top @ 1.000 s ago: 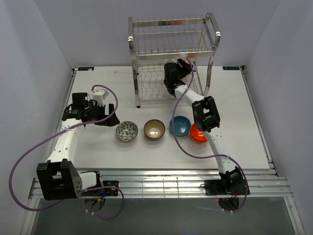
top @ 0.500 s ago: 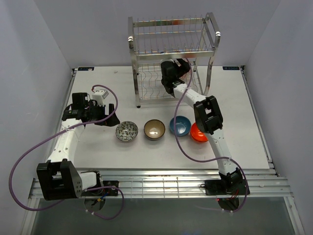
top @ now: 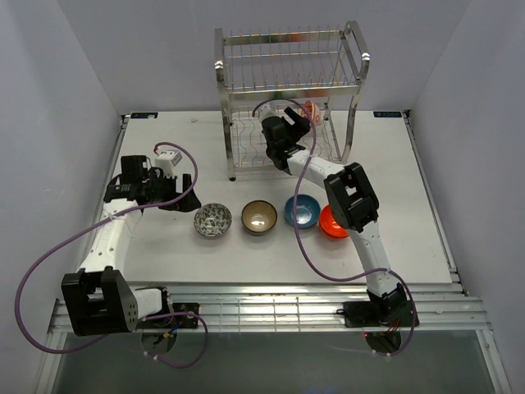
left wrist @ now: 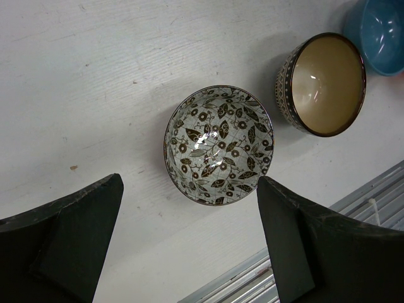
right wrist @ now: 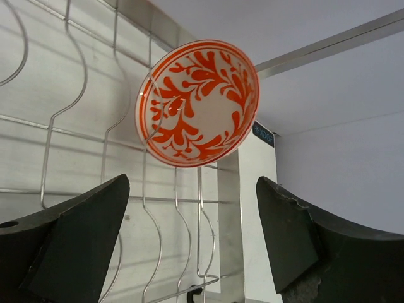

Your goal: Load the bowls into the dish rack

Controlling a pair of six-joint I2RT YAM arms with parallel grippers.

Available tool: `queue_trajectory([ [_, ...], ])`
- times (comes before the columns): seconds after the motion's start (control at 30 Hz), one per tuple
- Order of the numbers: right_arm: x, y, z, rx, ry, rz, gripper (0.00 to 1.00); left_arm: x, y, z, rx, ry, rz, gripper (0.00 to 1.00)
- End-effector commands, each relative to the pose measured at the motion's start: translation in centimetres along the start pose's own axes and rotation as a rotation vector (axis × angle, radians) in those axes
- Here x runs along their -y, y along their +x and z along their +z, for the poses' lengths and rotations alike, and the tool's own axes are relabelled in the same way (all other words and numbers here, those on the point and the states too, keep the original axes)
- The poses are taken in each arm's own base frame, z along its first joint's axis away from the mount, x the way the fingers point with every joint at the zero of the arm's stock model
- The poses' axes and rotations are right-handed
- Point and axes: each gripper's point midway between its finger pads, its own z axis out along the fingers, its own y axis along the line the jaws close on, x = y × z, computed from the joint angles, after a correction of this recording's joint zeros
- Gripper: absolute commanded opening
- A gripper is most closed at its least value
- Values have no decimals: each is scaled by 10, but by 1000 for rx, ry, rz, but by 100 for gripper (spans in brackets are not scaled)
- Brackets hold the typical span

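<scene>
Next, my left gripper lowers astride the leaf-patterned bowl's rim, since the leaf-patterned bowl's side facing away from the brown bowl [top: 259, 217] has room.
The red-and-white patterned bowl [right wrist: 197, 103] stands on edge between the wires of the dish rack [right wrist: 146, 214], in its lower tier [top: 310, 109]. My right gripper [right wrist: 191, 184] is open just short of that bowl, touching nothing, and sits inside the rack's [top: 289, 37] lower tier [top: 297, 123]. On the table in a row lie a grey leaf-patterned bowl [top: 212, 220], a brown bowl [top: 259, 217], a blue bowl [top: 302, 211] and an orange-red bowl [top: 333, 222]. My left gripper [left wrist: 189, 184] hangs open above the leaf-patterned bowl [left wrist: 219, 145], at the table's left [top: 185, 187].
The brown bowl [left wrist: 322, 82] and the blue bowl [left wrist: 379, 31] lie right of the leaf-patterned one. A metal rail [left wrist: 353, 208] runs along the table's near edge. The rack's upright posts [top: 351, 123] flank my right arm. White walls close in the table.
My right gripper has opened and drawn back leftward from the red-and-white bowl, which stays in the rack's lower tier. The left arm has not moved.
</scene>
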Motion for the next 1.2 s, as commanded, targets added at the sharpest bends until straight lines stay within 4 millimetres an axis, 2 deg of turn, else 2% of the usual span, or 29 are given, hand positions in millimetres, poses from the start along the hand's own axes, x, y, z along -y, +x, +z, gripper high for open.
queue_trajectory([
  [0.0,24,-23,-18,64,12,49,87,3,-10,-6,34,7,23,98],
  [0.07,30,-28,-23,95,29,47,87,2,-10,-6,33,6,24,98],
  [0.1,25,-22,-26,93,25,30,87,2,-9,-5,30,6,24,98],
  [0.3,42,-30,-43,163,72,10,87,0,-4,-4,19,3,23,98],
  [0.37,42,-25,-50,179,72,-14,87,-1,-3,-3,17,1,25,98],
  [0.5,42,-29,-68,228,59,-49,88,1,-1,-1,11,14,22,98],
  [0.53,48,-34,-73,248,69,-37,88,0,0,-1,9,13,21,98],
  [0.6,42,-33,-85,266,56,-57,88,-1,1,1,2,14,16,98],
  [0.63,48,-36,-92,280,55,-53,88,-2,2,1,-1,12,14,98],
  [0.7,43,-33,-101,289,36,-67,89,-3,3,2,-8,13,15,98],
  [0.73,51,-36,-107,298,36,-51,89,-4,4,3,-14,14,18,98],
  [0.8,45,-30,-116,296,4,-68,90,-8,11,7,-47,13,19,97],
  [0.83,52,-32,-123,303,2,-50,92,-9,14,9,-63,15,22,96],
  [0.9,47,-25,-132,292,-27,-73,93,-13,24,14,-105,19,18,90],
  [0.93,54,-27,-138,292,-31,-61,95,-15,27,16,-117,18,30,88],
  [0.97,52,-27,-143,290,-57,-33,97,-17,29,17,-124,18,33,87],
  [1.0,47,-21,-146,271,-98,-57,98,-19,35,21,-148,21,26,81],
  [1.03,56,-24,-153,274,-111,-30,98,-22,36,23,-160,14,33,78],
  [1.1,50,-19,-162,245,-187,-16,97,-29,41,27,-188,-1,25,73],
  [1.13,60,-24,-168,252,-203,11,95,-32,47,32,-218,-2,16,72],
  [1.17,60,-22,-172,243,-233,21,95,-33,48,33,-229,1,13,72],
])
